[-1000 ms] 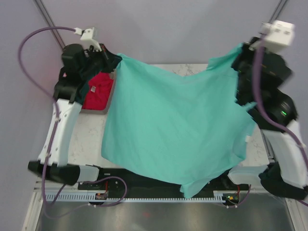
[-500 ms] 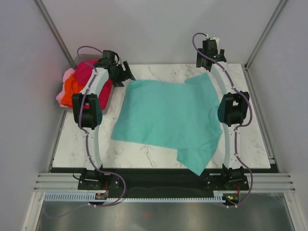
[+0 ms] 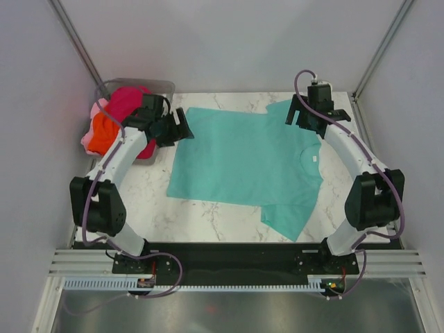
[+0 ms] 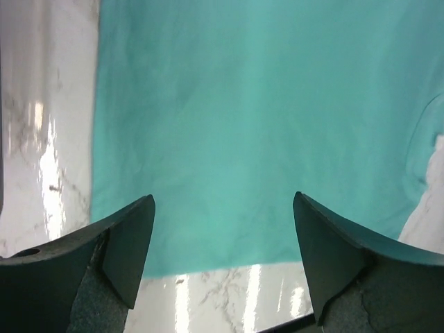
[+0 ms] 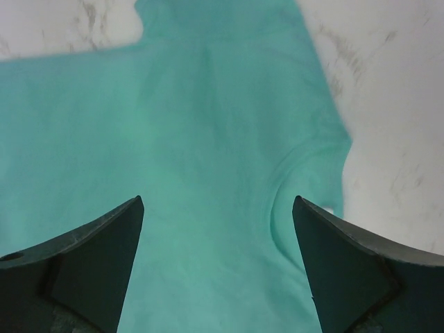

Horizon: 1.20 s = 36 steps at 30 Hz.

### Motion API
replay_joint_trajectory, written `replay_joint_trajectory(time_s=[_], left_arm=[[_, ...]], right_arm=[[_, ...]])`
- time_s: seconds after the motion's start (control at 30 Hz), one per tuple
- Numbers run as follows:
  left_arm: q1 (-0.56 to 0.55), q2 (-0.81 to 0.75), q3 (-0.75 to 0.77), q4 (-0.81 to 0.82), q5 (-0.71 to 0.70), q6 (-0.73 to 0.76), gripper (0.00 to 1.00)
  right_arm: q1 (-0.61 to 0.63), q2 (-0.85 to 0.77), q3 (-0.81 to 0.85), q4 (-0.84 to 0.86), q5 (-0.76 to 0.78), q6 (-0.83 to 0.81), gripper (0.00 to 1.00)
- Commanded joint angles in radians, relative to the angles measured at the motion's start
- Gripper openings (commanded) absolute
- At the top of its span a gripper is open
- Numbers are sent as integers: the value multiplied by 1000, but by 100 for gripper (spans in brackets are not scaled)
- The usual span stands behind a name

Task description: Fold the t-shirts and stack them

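Observation:
The near hem corner (image 3: 169, 195) of the teal t-shirt (image 3: 243, 163) is below and back of my left gripper, so my left gripper will move back and down onto that corner next.
A teal t-shirt (image 3: 243, 163) lies spread flat on the marble table, its collar (image 3: 310, 158) toward the right. My left gripper (image 3: 182, 126) hovers open at the shirt's far left corner, with nothing between its fingers. My right gripper (image 3: 297, 115) hovers open over the far right sleeve, also holding nothing. In the left wrist view the left gripper (image 4: 222, 208) looks down on the teal t-shirt (image 4: 250, 118) and its hem. In the right wrist view the right gripper (image 5: 218, 205) is above the teal t-shirt (image 5: 194, 132) near the collar (image 5: 295, 173). Magenta-red (image 3: 127, 103), orange (image 3: 104, 132) and pink (image 3: 89, 140) t-shirts are piled at the far left.
The piled shirts sit in a grey plastic bin (image 3: 114, 83) at the table's far left corner. Bare marble (image 3: 139, 201) shows to the left of the teal shirt, and more marble (image 3: 347, 208) to its right. Grey walls enclose the table.
A second ago both grippers held the teal shirt up in the air. It now lies flat on the table, both grippers have opened and let go, and the arms have lowered to its far corners.

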Motion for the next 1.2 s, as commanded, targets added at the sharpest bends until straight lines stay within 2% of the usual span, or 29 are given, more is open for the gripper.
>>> replay_joint_trajectory(time_s=[0.0, 0.13, 0.17, 0.23, 0.3, 0.4, 0.5, 0.67, 0.93, 1.13, 1.17], left_arm=[[2, -153, -295, 39, -116, -29, 88], [5, -360, -533, 53, -184, -87, 87], [5, -422, -569, 56, -186, -98, 86], [5, -483, -671, 65, -195, -145, 85], [5, -565, -772, 95, -260, -199, 81], [5, -650, -897, 179, -273, -276, 76], [6, -662, -958, 209, -296, -330, 73], [6, -641, -1018, 306, -302, -348, 66], [6, -523, -1077, 474, -281, -359, 58], [5, -521, -1080, 511, -308, -342, 18], [5, -533, -1078, 517, -323, -321, 2]], right_arm=[[0, -79, -206, 32, -197, 107, 96], [21, -282, -456, 61, -225, 163, 95], [58, -378, -540, 64, -213, 166, 96], [96, -501, -603, 46, -182, 196, 96], [164, -569, -677, 26, -149, 218, 96], [250, -658, -741, -34, -96, 264, 95], [311, -719, -789, -101, -84, 316, 91], [348, -863, -859, -141, -82, 357, 91], [350, -891, -846, -207, -61, 334, 90], [382, -854, -870, -284, -4, 454, 87], [397, -851, -870, -305, 20, 477, 86]])
